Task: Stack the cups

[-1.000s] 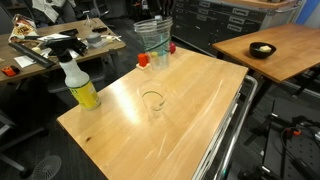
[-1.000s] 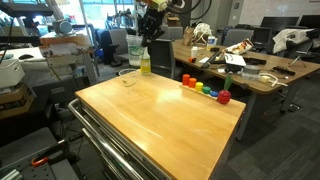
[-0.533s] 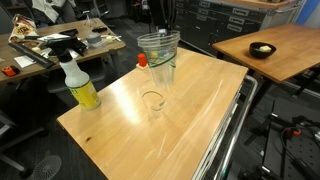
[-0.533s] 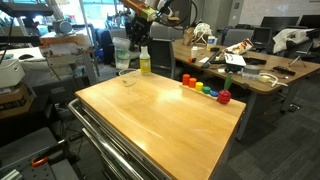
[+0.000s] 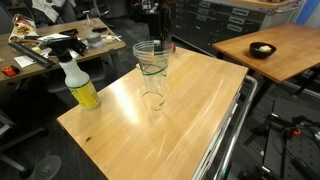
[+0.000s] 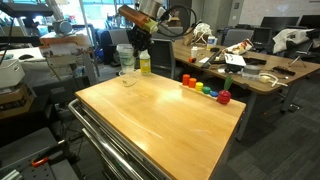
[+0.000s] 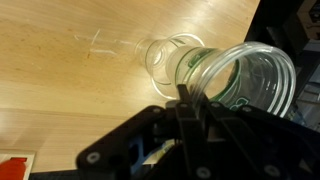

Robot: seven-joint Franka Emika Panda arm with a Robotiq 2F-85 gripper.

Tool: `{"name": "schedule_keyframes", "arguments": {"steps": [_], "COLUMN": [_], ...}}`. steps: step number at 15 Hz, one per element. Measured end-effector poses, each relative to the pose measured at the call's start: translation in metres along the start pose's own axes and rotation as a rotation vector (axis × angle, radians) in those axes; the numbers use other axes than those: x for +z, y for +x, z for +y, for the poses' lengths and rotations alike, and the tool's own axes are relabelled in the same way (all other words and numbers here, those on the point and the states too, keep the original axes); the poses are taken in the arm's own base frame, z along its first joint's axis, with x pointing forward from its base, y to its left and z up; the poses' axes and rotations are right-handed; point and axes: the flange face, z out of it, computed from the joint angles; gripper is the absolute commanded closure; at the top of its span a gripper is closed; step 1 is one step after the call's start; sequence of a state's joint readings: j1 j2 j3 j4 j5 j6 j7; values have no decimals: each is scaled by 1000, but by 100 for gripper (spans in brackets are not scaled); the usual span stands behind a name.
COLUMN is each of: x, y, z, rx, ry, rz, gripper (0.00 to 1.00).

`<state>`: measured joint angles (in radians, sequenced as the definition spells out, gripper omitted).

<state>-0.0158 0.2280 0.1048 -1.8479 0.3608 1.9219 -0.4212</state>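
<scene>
The held cup in my gripper goes down into the standing cup's opening (image 5: 153,80) (image 7: 162,62) next, as it hangs above the standing one. My gripper then releases the held cup's rim.
My gripper (image 5: 154,38) is shut on the rim of a clear plastic cup (image 5: 149,60) and holds it in the air, just above and behind a second clear cup (image 5: 152,101) that stands upright on the wooden table (image 5: 200,110). In an exterior view the held cup (image 6: 125,55) hangs over the standing cup (image 6: 127,77). In the wrist view my gripper (image 7: 185,93) pinches the wall of the held cup (image 7: 262,64), whose mouth faces the camera. The standing cup (image 7: 165,58) lies just beyond it. Green marks show through the held cup; I cannot tell whether others nest in it.
A yellow spray bottle (image 5: 79,84) stands at the table's edge, off to one side of the cups (image 6: 145,62). A row of small coloured objects (image 6: 205,89) sits along one table edge. A black bowl (image 5: 262,49) is on a separate table.
My gripper has carried the held cup a little down and sideways, and it hangs almost over the standing cup. The standing cup has not moved.
</scene>
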Motion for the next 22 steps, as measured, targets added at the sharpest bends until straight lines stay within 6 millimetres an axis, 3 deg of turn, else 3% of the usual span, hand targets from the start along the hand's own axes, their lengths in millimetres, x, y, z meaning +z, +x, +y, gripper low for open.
{"name": "schedule_keyframes", "arguments": {"steps": [7,9,17,20,22], "x": [19,22,44,41,26], "y": [2,1,-10,-11,-10], "z": [3,3,8,9,12], "rx": [-49,-60,-99,-113,-118], "ry": [-33,-34,-23,-50,-114], "rz": [52,49,3,-6,-5], "gripper": [98,66,5,0,0]}}
